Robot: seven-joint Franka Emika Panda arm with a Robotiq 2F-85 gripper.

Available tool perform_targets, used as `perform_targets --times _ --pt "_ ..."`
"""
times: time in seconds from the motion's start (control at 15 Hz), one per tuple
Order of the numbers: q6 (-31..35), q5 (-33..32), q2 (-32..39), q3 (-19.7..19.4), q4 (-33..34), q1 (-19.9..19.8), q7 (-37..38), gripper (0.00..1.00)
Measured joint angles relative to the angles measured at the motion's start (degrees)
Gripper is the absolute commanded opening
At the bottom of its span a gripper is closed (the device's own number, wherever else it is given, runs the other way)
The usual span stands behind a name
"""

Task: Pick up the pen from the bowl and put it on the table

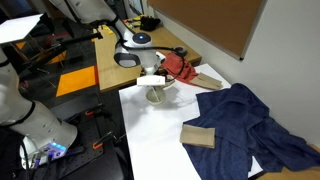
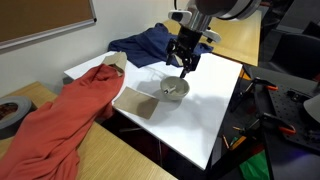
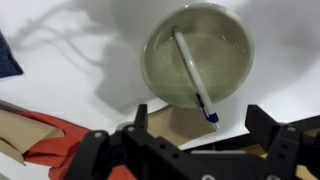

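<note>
I will next lower my gripper around the pen's blue-tipped end (image 3: 207,108) and close, as it is below, between my open fingers, and sticks out over the bowl's rim.
The beige bowl (image 3: 228,62) stands on the white table (image 3: 70,50), and shows in both exterior views (image 1: 157,95) (image 2: 173,90). A slim white pen (image 3: 188,68) with a blue tip lies slanted inside it, the tip sticking out over the near rim. My gripper (image 3: 200,115) is open and empty. It hangs a little way above the bowl, with its open fingers higher than the pen and not touching it. It is seen above the bowl in both exterior views (image 1: 152,78) (image 2: 183,68).
A blue cloth (image 1: 250,125) (image 2: 150,42) and a red cloth (image 1: 180,65) (image 2: 70,110) lie beside the bowl. A tan flat paper napkin (image 1: 198,136) (image 2: 135,102) lies on the table. A dark tape roll (image 2: 8,112) sits on the wooden tabletop (image 2: 110,160).
</note>
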Motion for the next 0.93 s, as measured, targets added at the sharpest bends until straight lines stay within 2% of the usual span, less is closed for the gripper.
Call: perform_targets --times 0.2,0.27,0.33,0.47,0.53,0.67,0.8,0.93 --pt "0.6 0.0 1.1 0.0 0.0 -0.2 0.0 1.00" --pt "0.7 0.0 1.3 0.0 0.0 -0.3 0.0 0.91" --pt "0.7 0.0 1.5 0.0 -0.1 -0.3 0.0 0.78" --pt "0.7 0.0 1.7 0.1 -0.1 -0.3 0.0 0.61" --pt "0.7 0.0 1.8 0.1 -0.1 -0.3 0.0 0.66" --pt "0.7 0.0 2.2 0.3 -0.1 -0.3 0.0 0.67" --pt "0.7 0.0 2.9 0.4 0.0 -0.3 0.0 0.63" --pt "0.7 0.0 3.7 0.4 0.0 -0.3 0.0 0.64"
